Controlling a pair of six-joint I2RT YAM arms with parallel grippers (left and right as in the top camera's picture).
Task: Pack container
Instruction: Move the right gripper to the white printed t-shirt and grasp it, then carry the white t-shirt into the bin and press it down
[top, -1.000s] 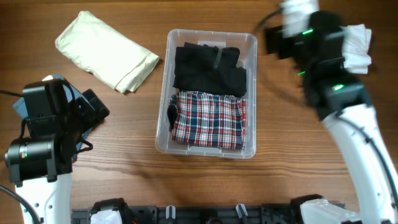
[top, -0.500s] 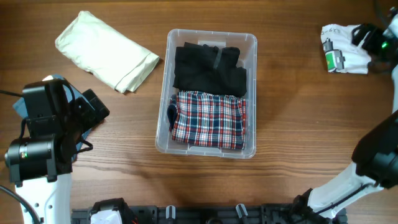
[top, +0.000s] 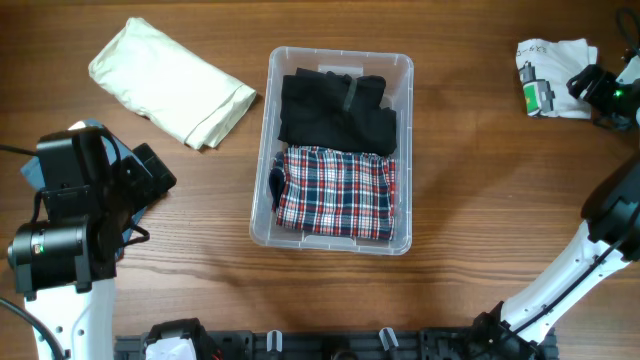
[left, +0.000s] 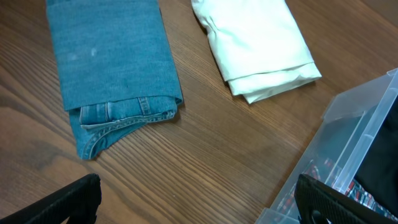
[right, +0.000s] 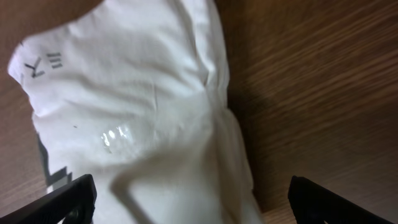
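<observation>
My right gripper should go down next and ease left in the overhead view, onto the white garment's closest part, as its open fingers straddle the cloth.
The clear plastic container stands mid-table and holds a folded black garment and a plaid garment; its corner shows in the left wrist view. A folded cream garment lies at the far left, also in the left wrist view. Folded blue jeans lie under my left arm. A white garment lies at the far right and fills the right wrist view. My left gripper is open over bare wood. My right gripper is open, its fingers straddling the white garment.
The wooden table runs to all edges of view. My left arm body sits at the front left. A green-lit part of my right arm hangs over the far right edge.
My right arm has swung from beside the container out to the far right edge, over the white garment. The left arm and the garments have not moved.
</observation>
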